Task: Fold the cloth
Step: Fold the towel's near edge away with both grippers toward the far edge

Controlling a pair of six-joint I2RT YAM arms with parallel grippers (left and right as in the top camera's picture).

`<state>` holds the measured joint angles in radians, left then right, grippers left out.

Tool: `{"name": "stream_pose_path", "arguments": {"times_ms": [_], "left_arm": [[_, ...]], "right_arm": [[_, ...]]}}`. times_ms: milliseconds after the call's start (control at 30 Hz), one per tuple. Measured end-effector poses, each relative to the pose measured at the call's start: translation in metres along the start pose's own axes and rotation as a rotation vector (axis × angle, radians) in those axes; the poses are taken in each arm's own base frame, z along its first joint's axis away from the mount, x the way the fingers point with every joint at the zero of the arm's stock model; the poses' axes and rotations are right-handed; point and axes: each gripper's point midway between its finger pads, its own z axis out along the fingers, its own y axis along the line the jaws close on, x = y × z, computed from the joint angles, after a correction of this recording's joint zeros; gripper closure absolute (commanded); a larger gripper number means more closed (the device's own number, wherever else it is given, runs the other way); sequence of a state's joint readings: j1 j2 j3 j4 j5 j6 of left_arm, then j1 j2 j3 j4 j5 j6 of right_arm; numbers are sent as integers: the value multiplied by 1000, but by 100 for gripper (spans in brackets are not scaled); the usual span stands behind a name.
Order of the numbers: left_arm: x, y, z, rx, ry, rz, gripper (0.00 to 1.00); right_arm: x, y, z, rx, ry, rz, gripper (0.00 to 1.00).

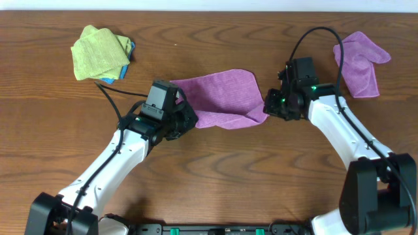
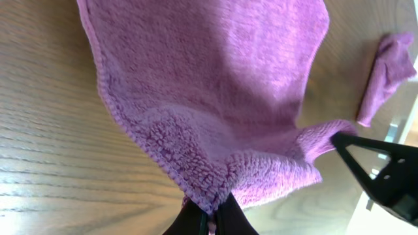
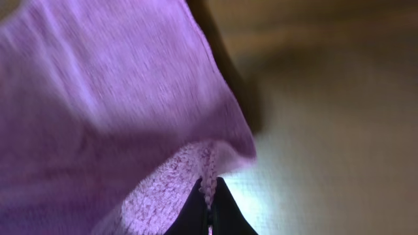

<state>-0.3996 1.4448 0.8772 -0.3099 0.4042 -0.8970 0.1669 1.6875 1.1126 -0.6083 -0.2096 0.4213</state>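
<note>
I need to move the cloth's near corner in my right gripper outward to the matching far corner (image 1: 251, 72) next and let it go there, because the far half of the cloth lies flat on the tabletop.
A purple cloth (image 1: 222, 98) lies in the middle of the wooden table, its near edge lifted. My left gripper (image 1: 187, 119) is shut on the cloth's near left corner; the left wrist view shows the corner (image 2: 209, 202) pinched between the black fingers (image 2: 210, 220). My right gripper (image 1: 269, 106) is shut on the near right corner; the right wrist view shows the hem (image 3: 208, 183) clamped between the fingers (image 3: 209, 219). The cloth (image 2: 215, 85) spreads away from both grippers and sags between them.
A second purple cloth (image 1: 360, 62) lies crumpled at the back right, also in the left wrist view (image 2: 388, 72). A folded yellow-green cloth (image 1: 99, 52) on a blue one sits at the back left. Black cables run along both arms.
</note>
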Motion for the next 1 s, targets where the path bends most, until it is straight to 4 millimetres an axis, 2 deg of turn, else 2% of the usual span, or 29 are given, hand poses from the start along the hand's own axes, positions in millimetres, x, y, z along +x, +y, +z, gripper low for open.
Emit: {"name": "stream_pose_path", "arguments": {"times_ms": [233, 567, 667, 767, 867, 1000], "left_arm": [[-15, 7, -1, -35, -73, -45, 94], [-45, 7, 1, -44, -212, -60, 94], [-55, 10, 8, -46, -234, -70, 94], [-66, 22, 11, -70, -258, -97, 94], [-85, 32, 4, -78, -308, -133, 94], [-115, 36, -7, -46, -396, -162, 94]], "right_arm": [[-32, 21, -2, -67, -139, -56, 98], [-55, 71, -6, -106, -316, -186, 98], [-63, 73, -4, -96, -353, -194, 98], [-67, 69, 3, -75, -368, -198, 98], [-71, 65, 15, -57, -373, -201, 98], [-74, 63, 30, -50, -380, -201, 98]]}}
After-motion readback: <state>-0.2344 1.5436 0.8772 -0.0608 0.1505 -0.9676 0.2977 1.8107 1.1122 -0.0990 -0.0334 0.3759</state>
